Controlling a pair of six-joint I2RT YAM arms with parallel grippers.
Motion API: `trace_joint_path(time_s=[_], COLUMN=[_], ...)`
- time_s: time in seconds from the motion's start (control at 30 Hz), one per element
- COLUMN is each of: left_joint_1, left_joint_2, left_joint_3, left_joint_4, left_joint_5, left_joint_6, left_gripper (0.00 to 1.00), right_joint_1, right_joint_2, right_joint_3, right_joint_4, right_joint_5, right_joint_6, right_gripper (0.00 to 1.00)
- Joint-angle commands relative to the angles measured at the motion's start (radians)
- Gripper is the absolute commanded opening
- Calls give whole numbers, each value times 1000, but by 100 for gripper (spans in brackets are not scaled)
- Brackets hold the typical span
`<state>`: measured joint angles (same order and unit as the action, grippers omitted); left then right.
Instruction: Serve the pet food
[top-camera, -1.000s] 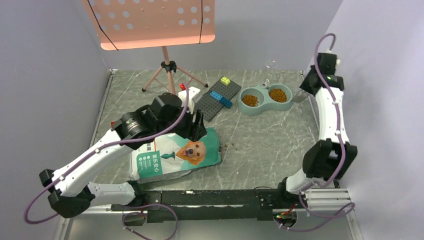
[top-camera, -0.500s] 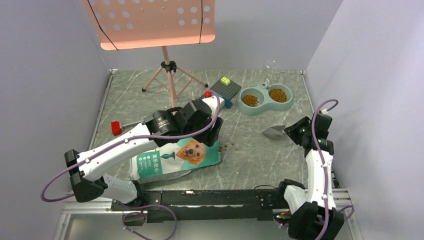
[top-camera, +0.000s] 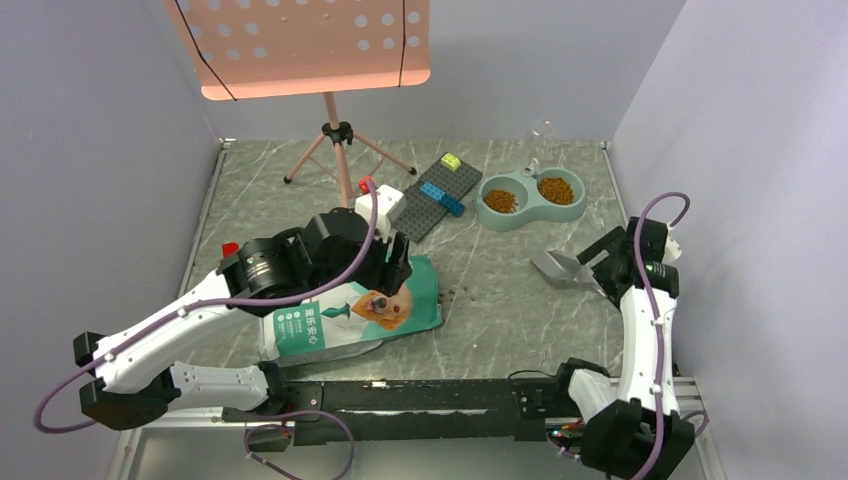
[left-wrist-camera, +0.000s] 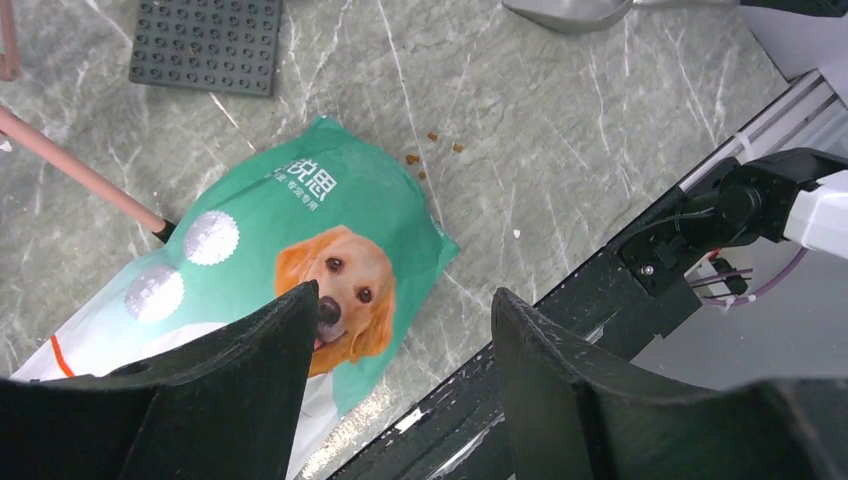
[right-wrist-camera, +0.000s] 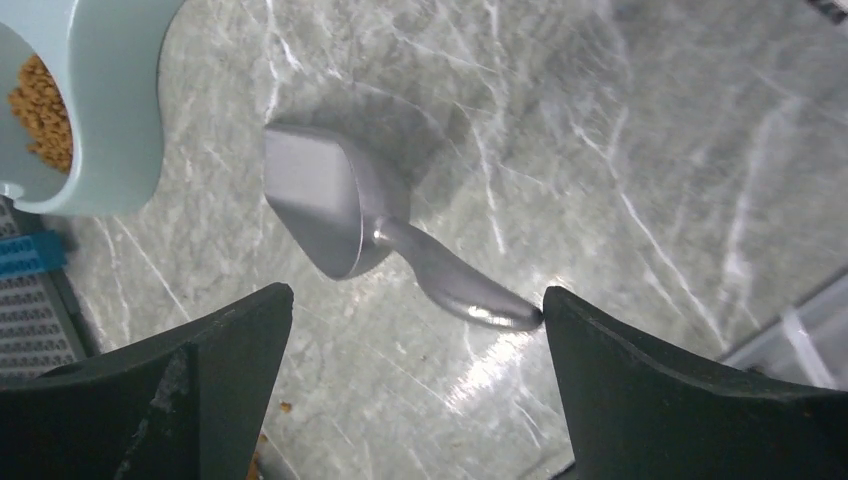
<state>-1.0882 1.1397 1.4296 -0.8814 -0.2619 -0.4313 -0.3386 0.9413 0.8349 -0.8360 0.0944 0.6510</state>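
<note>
The robot's right gripper needs to move next from the scoop (top-camera: 553, 266) to the left in the top view, onto the teal bag's rim by the pellets, because the bag lies flat.
The pet food (top-camera: 501, 201) fills both cups of the pale blue double bowl (top-camera: 528, 214) at the back right; the right wrist view catches the bowl (right-wrist-camera: 110, 110) and its pet food (right-wrist-camera: 42, 105). A few pellets (top-camera: 461, 293) lie loose by the teal bag (top-camera: 345, 318) with the dog print. A grey metal scoop (top-camera: 553, 266) lies on the table. My right gripper (top-camera: 603, 260) is open, its fingers either side of the scoop's (right-wrist-camera: 335, 210) handle end. My left gripper (top-camera: 396, 266) hangs open above the bag (left-wrist-camera: 300, 220), holding nothing.
A dark baseplate (top-camera: 436, 192) with blue and yellow-green bricks lies left of the bowl. A pink music stand (top-camera: 335, 140) rises at the back. A small red object (top-camera: 229, 248) sits at the left. Walls close both sides.
My right arm drew back from the bowl carrying the scoop, then opened and released it onto the table. My left arm swung right over the bag, then back left.
</note>
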Motion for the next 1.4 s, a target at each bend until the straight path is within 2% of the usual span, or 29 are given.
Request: trace_joint_path(time_s=[0.0, 0.1, 0.2, 0.27, 0.3, 0.33, 0.4, 0.47, 0.57, 0.63, 0.73, 0.83, 0.97, 1.03, 1.07, 1.2, 1.33, 1.37], left_joint_1=[-4, -4, -4, -4, -4, -4, -4, -4, -4, -4, -4, -3, -3, -3, -3, -3, -4, -3], left_joint_2=[-42, -66, -78, -81, -81, -83, -88, -94, -106, -118, -134, -146, -169, -173, -172, -161, -159, -161], left_joint_3=[-4, -4, -2, 5, 8, 10, 10, 9, 15, 12, 11, 20, 10, 10, 14, 33, 35, 34], left_joint_4=[39, 45, 47, 47, 47, 48, 58, 68, 76, 76, 65, 35, 25, 20, 17, 8, 8, 8], left_joint_5=[-55, -68, -80, -86, -88, -92, -97, -96, -83, -83, -95, -114, -135, -145, -146, -150, -151, -150], left_joint_6=[17, 30, 37, 41, 43, 44, 48, 52, 57, 51, 40, 33, 23, 21, 22, 29, 25, 23], left_gripper=[68, 68, 68, 68, 68, 68, 67, 67, 65, 64, 64, 63, 63, 63, 63, 63, 62, 62], right_joint_1=[86, 185, 251, 266, 271, 286, 366, 509, 707, 801, 868, 884, 909, 934, 943, 964, 998, 1009], right_joint_2=[-52, -15, -20, -6, 5, 32, 83, 122, 205, 286, 390, 475, 613, 661, 683, 697, 628, 606], right_joint_3=[141, 227, 287, 304, 282, 254, 170, 90, -1, -41, -83, -103, -89, -64, -49, -8, 69, 95], right_joint_4=[-179, -315, -377, -319, -250, -167, -1, 199, 525, 728, 915, 1047, 1194, 1207, 1208, 1217, 1082, 1034], right_joint_5=[117, 246, 321, 264, 138, -104, -450, -621, -752, -774, -775, -794, -858, -858, -862, -851, -788, -767], right_joint_6=[-30, 9, 32, -48, -112, -178, -203, -134, -5, 90, 164, 203, 271, 270, 268, 301, 275, 266], right_gripper=[100, 100, 100, 100, 100, 100, 100, 100, 100, 100, 100, 98, 82, 79, 74, 36, 0, 0])
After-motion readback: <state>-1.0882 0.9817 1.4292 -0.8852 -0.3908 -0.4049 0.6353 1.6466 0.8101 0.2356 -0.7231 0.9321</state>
